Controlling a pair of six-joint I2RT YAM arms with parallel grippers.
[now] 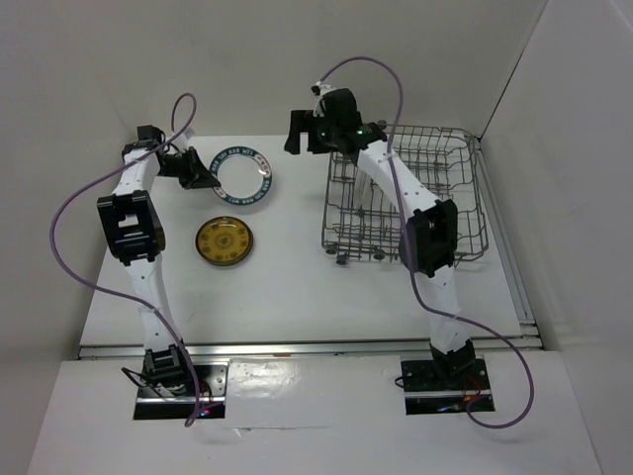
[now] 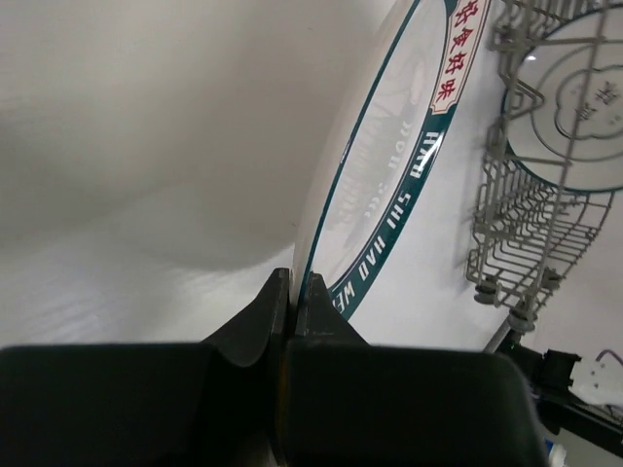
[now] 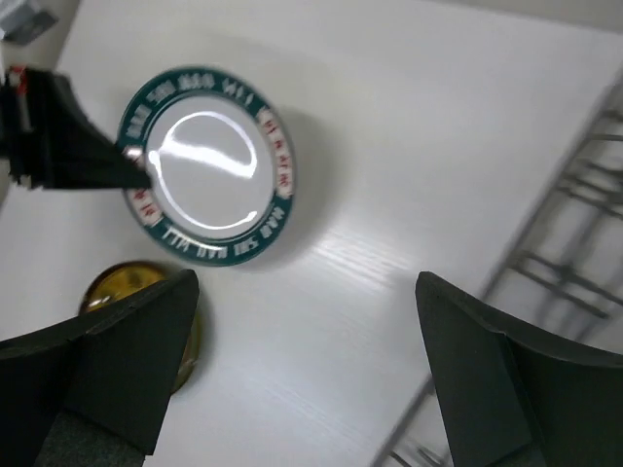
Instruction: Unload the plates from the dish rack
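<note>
The white plate there should go down next, slightly toward the rack (image 1: pixel 455 188), before my left gripper opens.
My left gripper (image 1: pixel 195 168) is shut on the near rim of a white plate with a teal lettered rim (image 1: pixel 242 173), at or just above the table at the back left. In the left wrist view the fingers (image 2: pixel 316 302) pinch that plate (image 2: pixel 389 165). An ochre plate (image 1: pixel 225 241) lies flat in front of it. The grey wire dish rack (image 1: pixel 455 188) stands at the right; the left wrist view shows a white teal-rimmed plate (image 2: pixel 574 107) upright in it (image 2: pixel 516 243). My right gripper (image 1: pixel 297 134) is open and empty, left of the rack. It is wide open in its own view (image 3: pixel 307 360).
The right wrist view shows the teal plate (image 3: pixel 206 163), the left gripper (image 3: pixel 68 136) on it, the ochre plate (image 3: pixel 122 282) behind my finger, and rack wires (image 3: pixel 574 233). White walls close in at the back and the right. My right arm crosses over the rack.
</note>
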